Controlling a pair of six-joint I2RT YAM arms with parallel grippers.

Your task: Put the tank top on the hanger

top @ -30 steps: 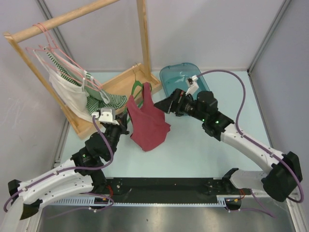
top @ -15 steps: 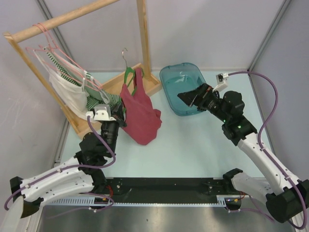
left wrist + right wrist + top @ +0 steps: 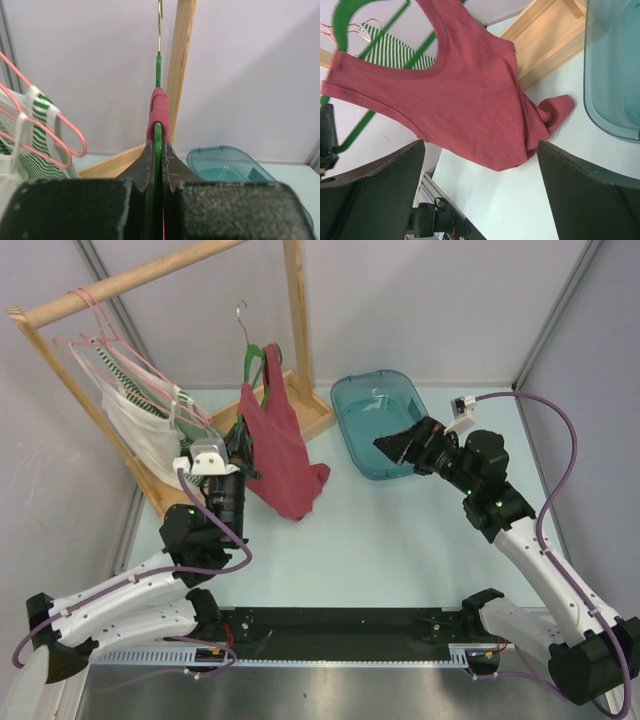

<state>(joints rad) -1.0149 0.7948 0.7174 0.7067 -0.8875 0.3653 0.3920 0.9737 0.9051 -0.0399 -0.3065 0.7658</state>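
I will first raise the hanger and move away from my base with my left gripper, to get the hanger's hook over the wooden bar [image 3: 148, 274].
The dark red tank top [image 3: 278, 445] hangs by its straps on the green hanger [image 3: 252, 362], and its lower end touches the table. The hanger's metal hook points up beside the wooden post. My left gripper [image 3: 240, 443] is shut on the hanger's lower edge and holds it upright. In the left wrist view, the jaws [image 3: 158, 146] pinch the green bar, and a red strap [image 3: 159, 107] lies over the hanger [image 3: 158, 65]. My right gripper [image 3: 396, 446] is open and empty over the teal bin, well to the right of the top. The right wrist view shows the tank top [image 3: 470, 110] and hanger [image 3: 362, 127] ahead of its gripper [image 3: 480, 192].
A wooden clothes rack [image 3: 296, 310] stands at the back left. Pink hangers with a striped and a white garment [image 3: 140, 420] hang on its rail. A teal bin [image 3: 360, 405] sits at the back centre. The rack's wooden base [image 3: 300, 418] lies behind the top.
My left gripper has lifted the hanger and tank top up and toward the rack. My right gripper has drawn back from the top to the right, over the bin.
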